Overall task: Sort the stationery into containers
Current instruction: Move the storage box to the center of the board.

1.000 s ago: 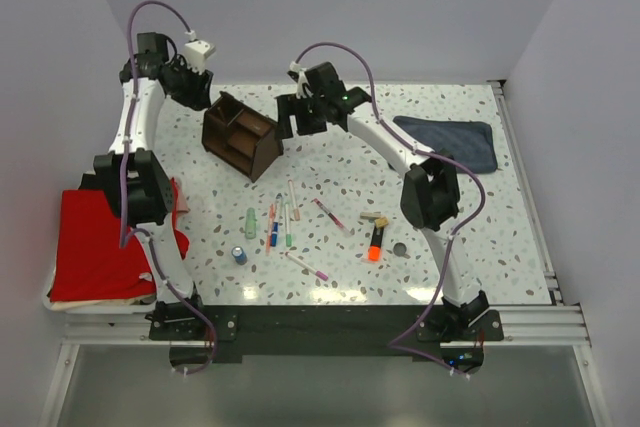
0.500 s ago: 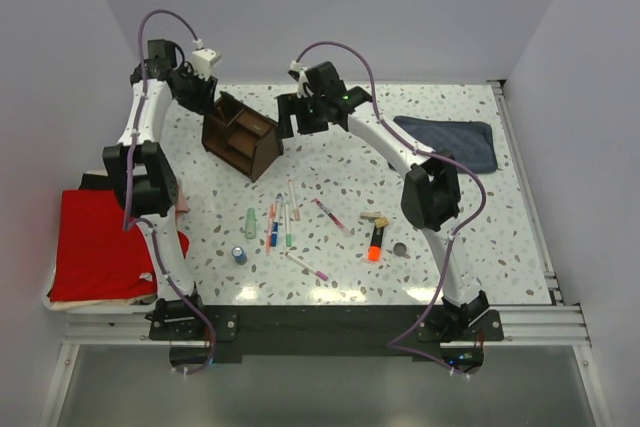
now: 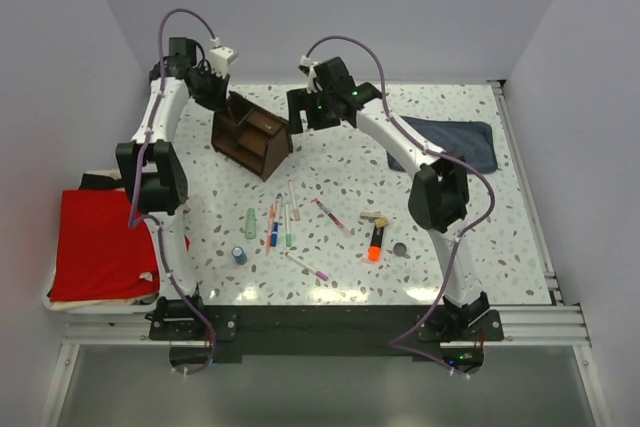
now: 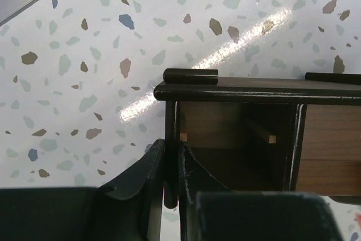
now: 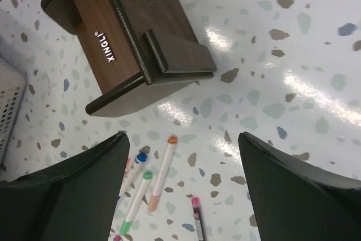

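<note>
My left gripper moves to the right in the top view toward the table's far middle next and releases the organizer's side. The organizer (image 3: 250,137) stands crooked and off-center.
The dark brown wooden organizer (image 3: 250,137) is at the far left of the table. My left gripper (image 3: 224,99) is shut on one of its thin walls, seen between the fingers in the left wrist view (image 4: 171,148); the compartments (image 4: 242,139) look empty. My right gripper (image 3: 308,112) hangs open and empty just right of the organizer (image 5: 130,32). Below it lie several pens (image 5: 161,179). On the table are the pen cluster (image 3: 280,219), a pale green tube (image 3: 251,222), a blue cylinder (image 3: 239,255), a pink pen (image 3: 308,267), an orange highlighter (image 3: 375,244) and a dark disc (image 3: 400,247).
A red cloth (image 3: 95,247) lies over the table's left edge. A folded blue-grey cloth (image 3: 455,142) lies at the far right. A tan bit (image 3: 374,218) sits by the highlighter. Walls close off the back and sides.
My left arm has swung right and farther back, dragging the organizer right and turning it. My right gripper has shifted slightly right and back, still open.
</note>
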`<state>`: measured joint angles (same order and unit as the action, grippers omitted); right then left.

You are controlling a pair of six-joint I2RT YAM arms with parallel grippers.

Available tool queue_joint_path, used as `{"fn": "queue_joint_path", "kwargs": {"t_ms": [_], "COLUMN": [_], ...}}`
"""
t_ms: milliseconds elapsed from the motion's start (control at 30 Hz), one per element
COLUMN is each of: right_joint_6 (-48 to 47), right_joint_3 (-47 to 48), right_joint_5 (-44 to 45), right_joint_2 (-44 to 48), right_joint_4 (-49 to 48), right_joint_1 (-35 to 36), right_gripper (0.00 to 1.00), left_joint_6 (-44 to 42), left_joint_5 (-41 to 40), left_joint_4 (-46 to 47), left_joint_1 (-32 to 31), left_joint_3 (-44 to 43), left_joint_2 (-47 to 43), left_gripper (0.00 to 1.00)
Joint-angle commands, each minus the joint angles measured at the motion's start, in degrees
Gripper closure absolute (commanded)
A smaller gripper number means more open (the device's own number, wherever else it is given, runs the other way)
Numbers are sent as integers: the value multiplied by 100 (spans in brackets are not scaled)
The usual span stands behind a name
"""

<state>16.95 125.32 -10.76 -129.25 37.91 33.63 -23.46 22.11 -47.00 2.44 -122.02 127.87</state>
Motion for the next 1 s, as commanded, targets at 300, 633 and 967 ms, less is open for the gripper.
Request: {"fn": "queue_joint_path", "kwargs": {"t_ms": [300, 633, 967], "right_joint_6": [-174, -174, -236], "right_joint_3": [-797, -1483, -2002], "right_joint_5": [874, 1033, 1050], "right_joint_2": [1209, 1762, 2149], "right_joint_4": [331, 322, 331], "right_joint_1": [-1218, -1403, -1482], "right_gripper": [17, 17, 17], "left_joint_6": [2785, 4033, 4587], "left_joint_5": [-742, -2131, -2237], "left_joint_4": [569, 684, 701], "left_joint_1": [-1428, -2247, -2248], "left_joint_3": [653, 705, 767], "left_joint_2": [-544, -509, -351], "left_gripper": [100, 100, 100]}}
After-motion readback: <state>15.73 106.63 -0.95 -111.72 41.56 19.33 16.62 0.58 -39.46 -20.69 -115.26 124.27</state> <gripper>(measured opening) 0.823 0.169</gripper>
